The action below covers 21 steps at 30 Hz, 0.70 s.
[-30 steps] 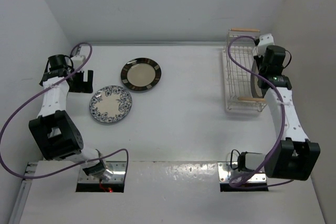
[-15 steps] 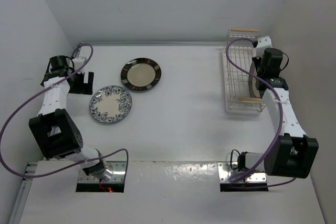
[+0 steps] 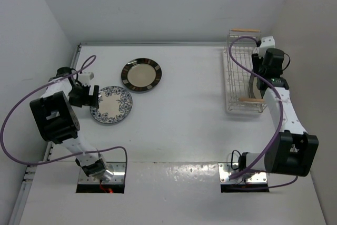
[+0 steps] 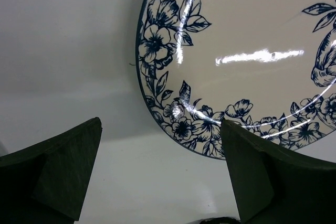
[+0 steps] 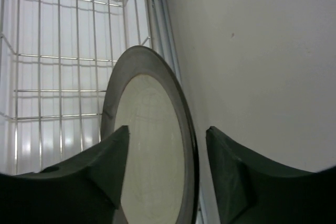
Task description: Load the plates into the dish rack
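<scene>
My left gripper should move down and tilt to the floral plate's rim [image 4: 181, 124], because the floral plate is lying flat and that rim is between the spread fingers.
The white plate with the blue floral pattern [image 3: 110, 105] lies flat on the table. My left gripper [image 3: 90, 97] is at its left edge, open. In the left wrist view the floral plate's rim [image 4: 181, 124] reaches between the spread fingers of that gripper [image 4: 160, 124], nearer the right one, and nothing is held. The dark-rimmed plate [image 3: 141, 75] lies flat behind it. The grey-rimmed plate [image 5: 152, 119] stands on edge inside the white wire dish rack [image 3: 237, 61], showing from above as a dark sliver [image 3: 254, 85]. My right gripper [image 5: 168, 129] straddles its rim, open, with a gap on the right.
The dish rack [image 5: 58, 56] sits at the far right against the white side wall [image 5: 262, 51], with wooden handles at its far [image 3: 246, 30] and near [image 3: 251, 99] ends. Purple cables loop from both arms. The left wall rises close beside the left arm.
My right gripper has opened, letting go of the grey-rimmed plate standing in the rack. The left arm has swung nearer and down to the floral plate's left edge, still open.
</scene>
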Motion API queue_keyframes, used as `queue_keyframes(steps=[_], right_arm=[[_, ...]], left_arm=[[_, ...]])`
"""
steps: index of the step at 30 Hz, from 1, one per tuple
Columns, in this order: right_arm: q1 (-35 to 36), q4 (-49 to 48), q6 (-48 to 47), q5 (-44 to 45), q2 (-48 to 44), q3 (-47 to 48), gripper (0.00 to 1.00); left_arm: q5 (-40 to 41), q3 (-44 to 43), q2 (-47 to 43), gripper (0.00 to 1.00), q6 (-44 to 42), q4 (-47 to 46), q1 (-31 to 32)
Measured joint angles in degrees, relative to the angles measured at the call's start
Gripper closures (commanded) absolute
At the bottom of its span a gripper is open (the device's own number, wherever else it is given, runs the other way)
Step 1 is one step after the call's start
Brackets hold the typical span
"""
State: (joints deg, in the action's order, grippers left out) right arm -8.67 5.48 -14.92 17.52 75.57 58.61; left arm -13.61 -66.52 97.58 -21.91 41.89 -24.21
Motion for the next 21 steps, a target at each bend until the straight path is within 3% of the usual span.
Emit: queue_keyframes(steps=[2, 5, 6, 9, 15, 21], right_arm=[[0.0, 0.63, 0.7, -0.61, 0.15, 0.04, 0.36], [0.0, 1.64, 1.68, -1.66, 0.22, 0.37, 0.29], [0.0, 2.05, 2.1, -1.95, 0.22, 0.63, 0.26], [0.0, 2.38, 3.1, -3.08, 0.09, 1.18, 0.23], [0.09, 3.13, 4.48, -4.87, -2.4, 1.22, 0.15], [0.63, 3.48, 4.72, -7.56, -6.64, 1.2, 0.09]], left_arm=[[-1.29, 0.0, 1.95, 0.05, -0.48, 0.17, -0.57], [-2.84, 0.0, 5.22, 0.18, -1.01, 0.46, -0.72], [-3.58, -0.02, 6.75, 0.29, -1.36, 0.7, -0.76], [-5.22, -1.55, 8.52, 0.44, -2.05, 1.66, -0.83], [-11.96, -5.2, 11.82, 0.96, -2.05, 5.44, -2.19], [-19.32, -8.66, 13.7, 1.0, -3.5, 13.07, -2.45]])
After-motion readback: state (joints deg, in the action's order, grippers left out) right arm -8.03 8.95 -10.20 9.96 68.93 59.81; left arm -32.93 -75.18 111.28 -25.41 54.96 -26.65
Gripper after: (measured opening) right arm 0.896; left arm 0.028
